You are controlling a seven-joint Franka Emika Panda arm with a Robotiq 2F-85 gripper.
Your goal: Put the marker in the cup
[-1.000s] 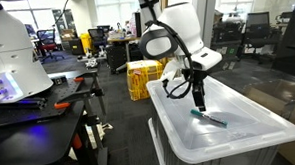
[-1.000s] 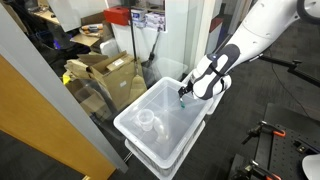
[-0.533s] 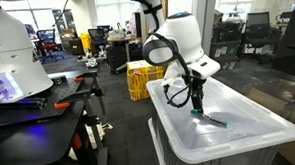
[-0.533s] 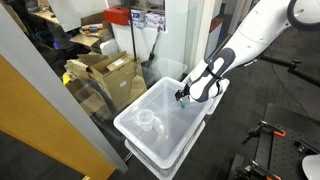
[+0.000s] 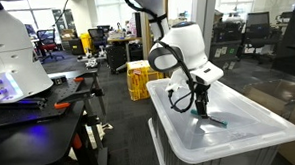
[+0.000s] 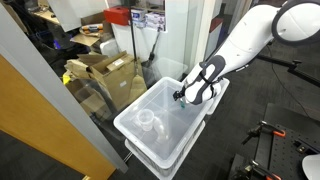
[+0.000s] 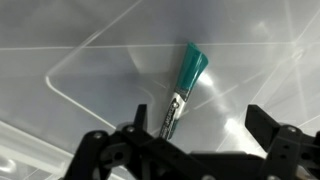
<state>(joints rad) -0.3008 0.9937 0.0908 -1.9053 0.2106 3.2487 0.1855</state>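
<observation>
I need to lower my gripper a little toward the lid next, so that it comes down onto the darker end of the teal-green marker (image 5: 207,118).
The teal-green marker (image 7: 182,86) lies flat on the big white bin lid (image 7: 90,60). In an exterior view it shows as a thin stick (image 5: 214,120) just beside my fingers. My gripper (image 7: 198,128) is open, low over the lid, with the marker's near end passing close by one finger. The gripper also shows in both exterior views (image 5: 198,109) (image 6: 182,97), close to the lid surface. The small translucent cup (image 6: 146,121) stands upright on the lid, well away from the gripper toward the lid's other end.
The white bin lid (image 5: 235,141) tops stacked bins (image 6: 150,160). A yellow crate (image 5: 140,80) stands behind. Cardboard boxes (image 6: 105,70) sit beyond a glass panel. A workbench with tools (image 5: 36,103) stands to one side.
My gripper has come down toward the lid and closer to the marker. The marker and cup have not moved.
</observation>
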